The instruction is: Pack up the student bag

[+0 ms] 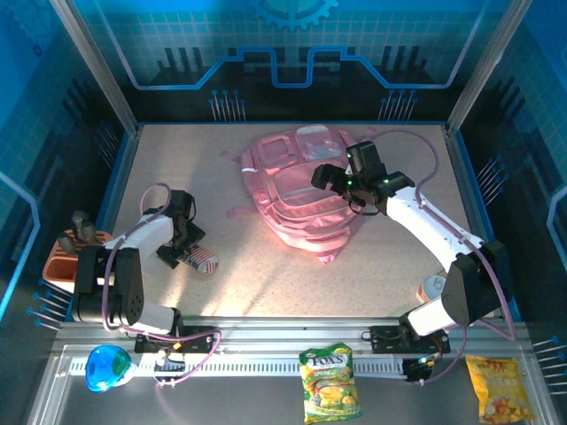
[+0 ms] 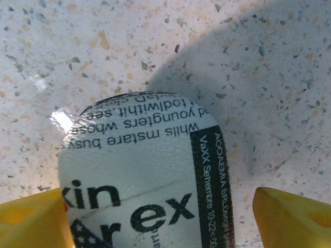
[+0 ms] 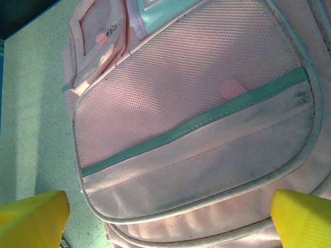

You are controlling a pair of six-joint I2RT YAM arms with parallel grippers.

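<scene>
My right gripper will next move across the pink bag toward my left gripper and onto the striped end of the white pack [image 1: 203,260], since that end sticks out uncovered.
The student bag [image 1: 297,190], a big soft pink backpack, lies flat in the middle of the table. Up close its mesh front pocket and teal zip band [image 3: 196,121] are visible. My right gripper [image 1: 330,177] hovers over the bag's right side, open, its yellow fingertips [image 3: 33,217] wide apart above the fabric with nothing between them [image 3: 168,219]. My left gripper [image 1: 183,251] is low over a small white pack with black print and a stars-and-stripes end [image 1: 205,259]. The pack [image 2: 145,170] lies between the spread fingers [image 2: 295,217], with a gap on its right side; this gripper [image 2: 163,222] is open.
An orange tray [image 1: 64,258] with grey items stands at the left edge. On the front rail lie a blue round thing [image 1: 106,367], a green snack pack [image 1: 330,382] and a yellow chips bag [image 1: 499,388]. A small bottle [image 1: 431,288] sits by the right arm's base.
</scene>
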